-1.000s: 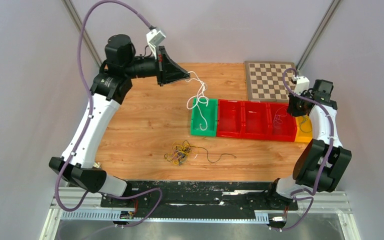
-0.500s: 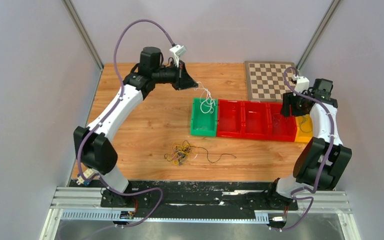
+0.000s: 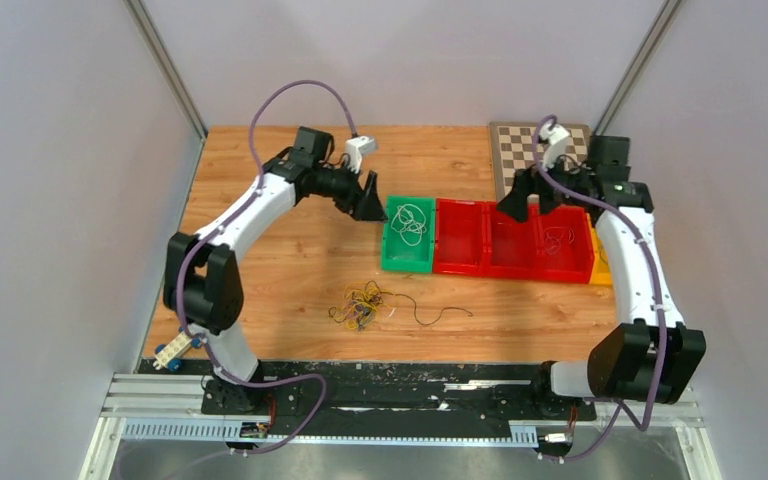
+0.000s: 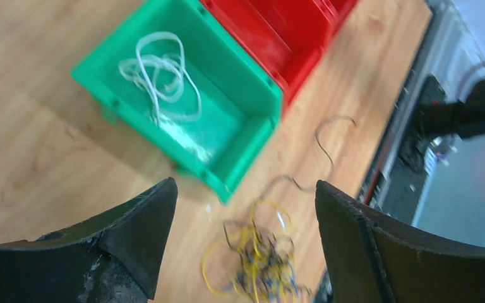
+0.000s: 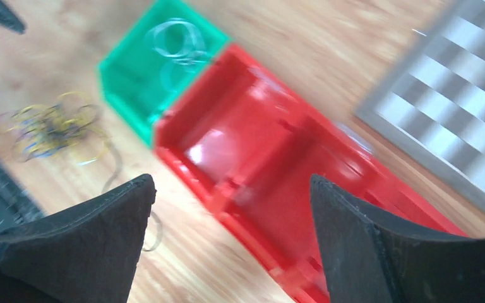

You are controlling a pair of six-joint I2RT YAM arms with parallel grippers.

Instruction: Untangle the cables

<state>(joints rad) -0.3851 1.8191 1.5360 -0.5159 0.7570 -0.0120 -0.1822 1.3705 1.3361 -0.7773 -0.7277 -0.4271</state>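
Note:
My left gripper moves back and down onto pink wire at the tangle's edge next, away from the loose dark cable.
The cables that are still snarled lie as a yellow, blue and dark tangle (image 3: 360, 303) (image 4: 259, 259) (image 5: 50, 129) on the wood near the front. A loose dark cable (image 3: 440, 315) (image 4: 325, 139) curls just right of it. A white cable (image 3: 412, 222) (image 4: 161, 76) (image 5: 177, 38) lies coiled in the green bin (image 3: 390, 255) (image 4: 246, 95). A thin pale wire (image 3: 560, 238) rests in the rightmost red bin. My left gripper (image 3: 368, 200) (image 4: 246, 186) hangs open and empty just left of the green bin. Over the red bins (image 3: 460, 262) (image 5: 259, 164), my right gripper (image 3: 520, 205) (image 5: 230, 183) is open and empty too.
A chessboard (image 3: 535, 150) (image 5: 448, 126) lies at the back right behind the bins. A yellow bin (image 3: 605, 268) ends the row on the right. The metal rail and arm bases run along the near edge (image 3: 410, 385).
The left gripper came down beside the green bin and opened, dropping the white cable into it. The right gripper opened and swung left over the red bins, leaving a thin wire behind.

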